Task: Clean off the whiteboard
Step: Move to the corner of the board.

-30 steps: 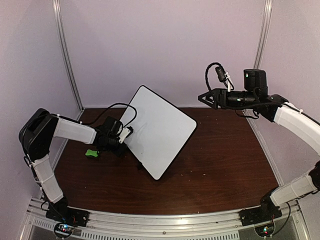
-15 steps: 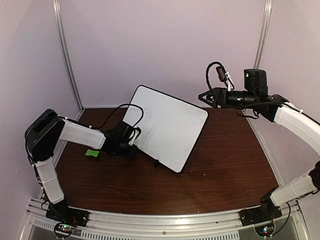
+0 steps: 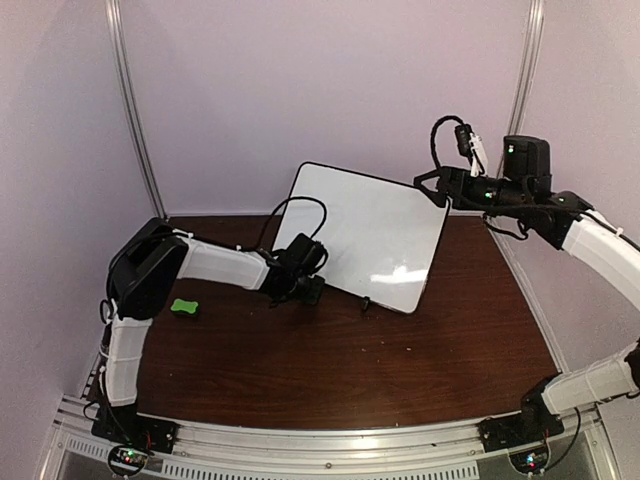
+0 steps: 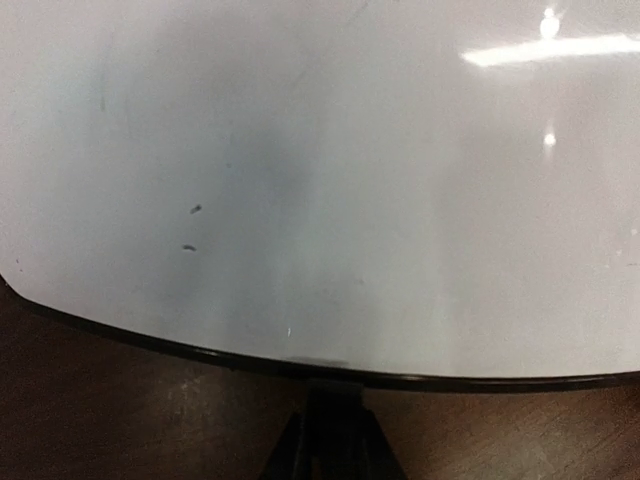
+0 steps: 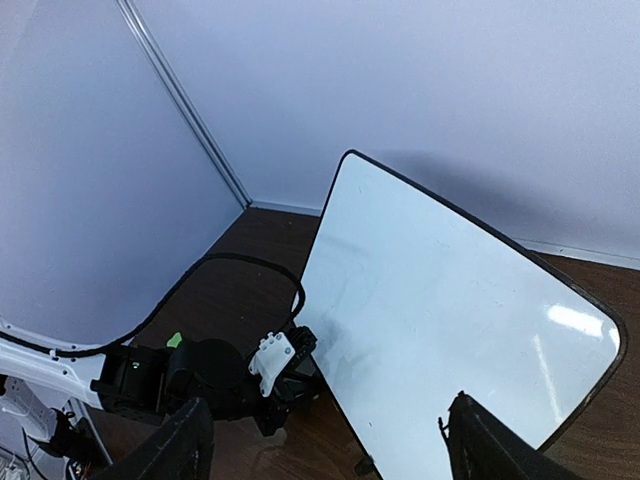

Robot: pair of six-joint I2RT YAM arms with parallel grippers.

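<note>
The board (image 5: 440, 300) stands crooked, so my left gripper needs to slide it to the right in the top view and slightly outward toward the back wall, then let it go.
The whiteboard (image 3: 370, 230) stands tilted up on the brown table, white with a thin black frame. Its face looks wiped; two small dark specks (image 4: 192, 228) and faint smears remain in the left wrist view. My left gripper (image 3: 312, 289) is shut on the board's lower left edge; its dark fingers (image 4: 335, 430) meet at the black frame. My right gripper (image 3: 432, 186) hovers open and empty by the board's upper right corner. In the right wrist view its fingers (image 5: 185, 445) stand wide apart over the board (image 5: 440, 300).
A small green eraser block (image 3: 183, 307) lies on the table left of the board, in front of the left forearm; it also shows in the right wrist view (image 5: 176, 340). Pale walls and metal posts close in the back and sides. A black cable (image 3: 290, 215) loops above the left wrist.
My left gripper has moved to the right with the whiteboard, which has shifted right and back and stands more upright. My right gripper has drawn slightly right, now by the board's upper corner.
</note>
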